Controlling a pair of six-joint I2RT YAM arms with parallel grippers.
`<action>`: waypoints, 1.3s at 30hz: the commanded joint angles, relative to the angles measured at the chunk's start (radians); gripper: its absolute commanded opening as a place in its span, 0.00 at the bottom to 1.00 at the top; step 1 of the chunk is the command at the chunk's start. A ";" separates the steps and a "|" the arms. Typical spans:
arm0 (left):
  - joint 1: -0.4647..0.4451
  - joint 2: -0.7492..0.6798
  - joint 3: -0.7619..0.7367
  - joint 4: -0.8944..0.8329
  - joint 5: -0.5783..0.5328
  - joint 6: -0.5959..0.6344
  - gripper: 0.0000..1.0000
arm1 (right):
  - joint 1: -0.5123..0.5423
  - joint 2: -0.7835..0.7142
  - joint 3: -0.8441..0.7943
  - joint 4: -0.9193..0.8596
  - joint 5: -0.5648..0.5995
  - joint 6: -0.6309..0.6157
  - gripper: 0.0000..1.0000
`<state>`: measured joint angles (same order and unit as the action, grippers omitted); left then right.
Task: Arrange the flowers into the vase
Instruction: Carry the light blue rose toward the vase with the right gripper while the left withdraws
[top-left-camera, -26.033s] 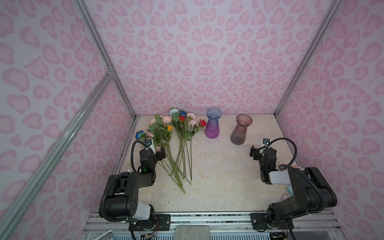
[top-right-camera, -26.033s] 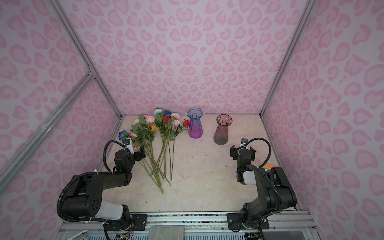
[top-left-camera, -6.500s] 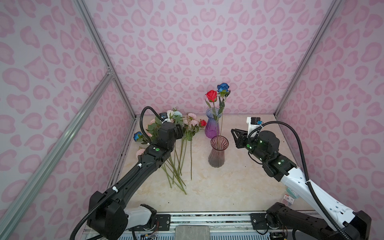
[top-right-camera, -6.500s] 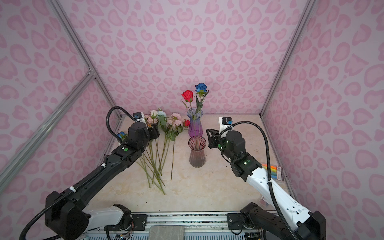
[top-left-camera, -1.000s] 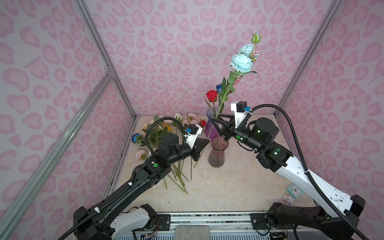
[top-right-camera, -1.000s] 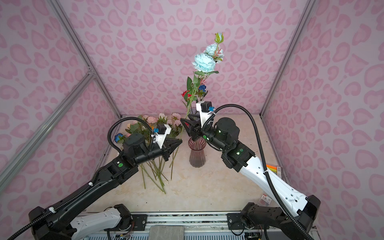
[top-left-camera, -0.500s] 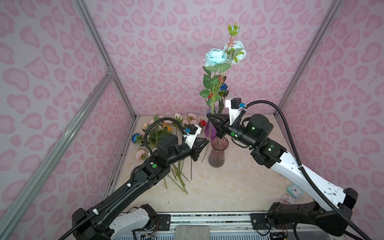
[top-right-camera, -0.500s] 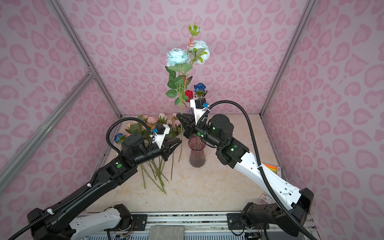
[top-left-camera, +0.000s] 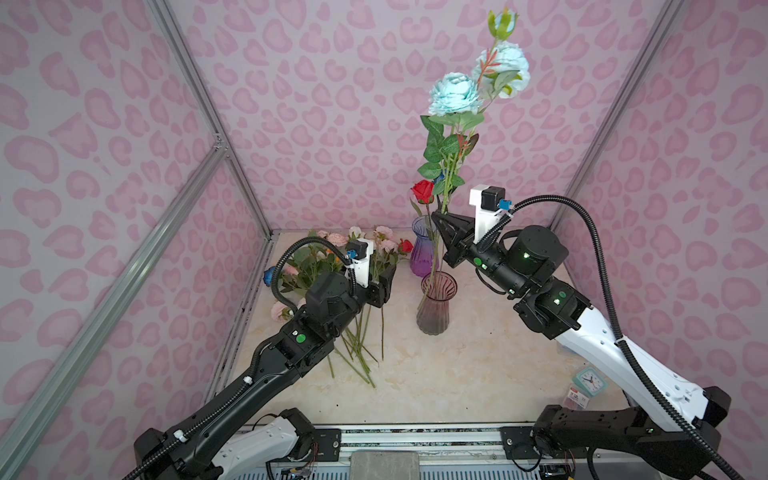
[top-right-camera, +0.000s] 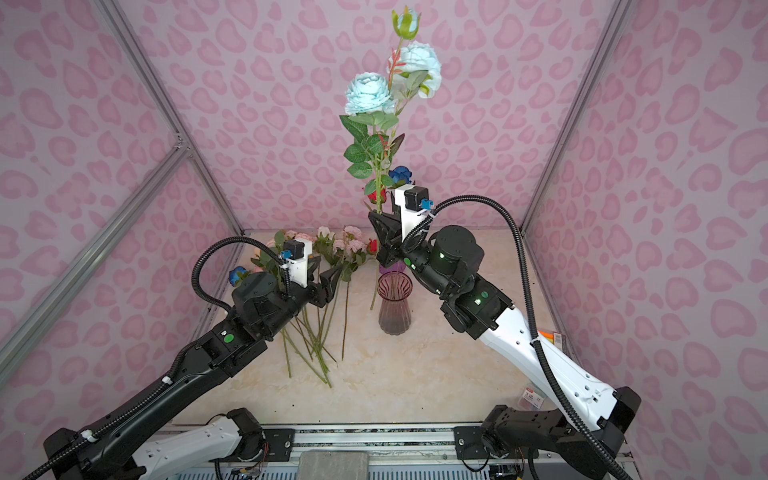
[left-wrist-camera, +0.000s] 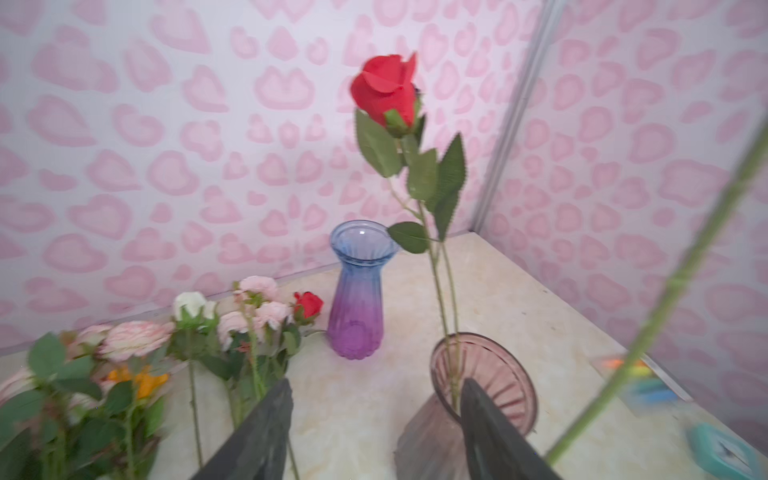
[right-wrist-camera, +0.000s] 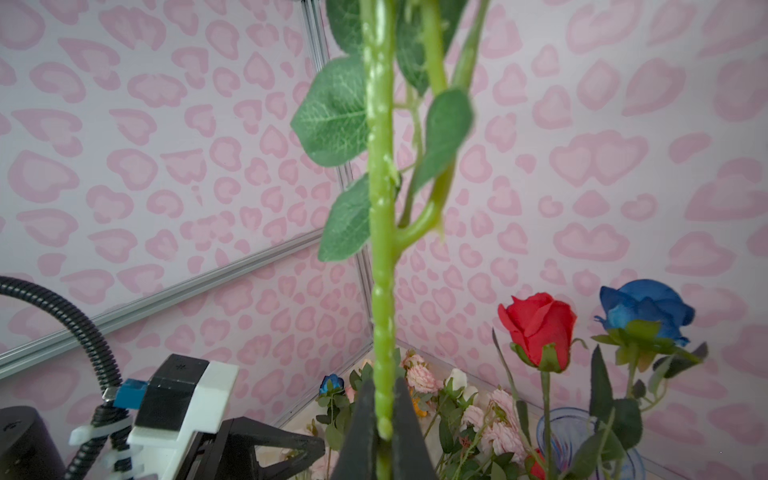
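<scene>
The right gripper moves outward and down to the pinkish-brown vase's opening (top-left-camera: 440, 285) next, then releases. The stem still hangs outside the vase, with the opening below and outward.
My right gripper (top-left-camera: 440, 217) (top-right-camera: 376, 216) (right-wrist-camera: 384, 386) is shut on the thick green stem of a pale blue peony spray (top-left-camera: 453, 93) (top-right-camera: 370, 97), holding it upright above the pinkish-brown vase (top-left-camera: 434, 320) (top-right-camera: 395, 316) (left-wrist-camera: 498, 374). The stem's lower end (top-right-camera: 372, 297) hangs just outside the vase. A red rose (top-left-camera: 423, 191) (left-wrist-camera: 386, 91) and a blue rose (top-right-camera: 401, 174) (right-wrist-camera: 644, 307) stand in that vase. My left gripper (top-left-camera: 388, 276) (top-right-camera: 328, 268) (left-wrist-camera: 376, 384) is open and empty, left of the vase. The other flowers (top-left-camera: 332, 257) (top-right-camera: 332, 249) lie behind it on the table.
An empty blue-purple vase (top-left-camera: 422, 253) (left-wrist-camera: 357, 299) stands behind the pinkish-brown one. A small teal clock packet (top-left-camera: 590, 380) (left-wrist-camera: 723, 449) lies at the front right. Pink patterned walls with aluminium posts (top-left-camera: 187, 95) close in three sides.
The right gripper closed on the spray's stem. The left gripper opened and let go of it. The spray swung left, then back a little to the right.
</scene>
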<state>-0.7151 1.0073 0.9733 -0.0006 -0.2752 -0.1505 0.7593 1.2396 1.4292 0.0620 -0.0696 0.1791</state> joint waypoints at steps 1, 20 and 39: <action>0.002 -0.002 0.002 0.009 -0.213 -0.024 0.65 | -0.015 -0.011 0.014 0.037 0.069 -0.037 0.00; 0.003 0.016 0.010 -0.010 -0.244 -0.038 0.64 | -0.192 0.017 -0.100 0.063 0.080 0.081 0.00; 0.005 0.045 0.017 -0.025 -0.257 -0.055 0.64 | -0.115 0.043 -0.455 0.230 0.149 0.151 0.09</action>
<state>-0.7116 1.0492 0.9802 -0.0307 -0.5236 -0.1947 0.6395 1.2854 0.9867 0.2447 0.0666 0.3218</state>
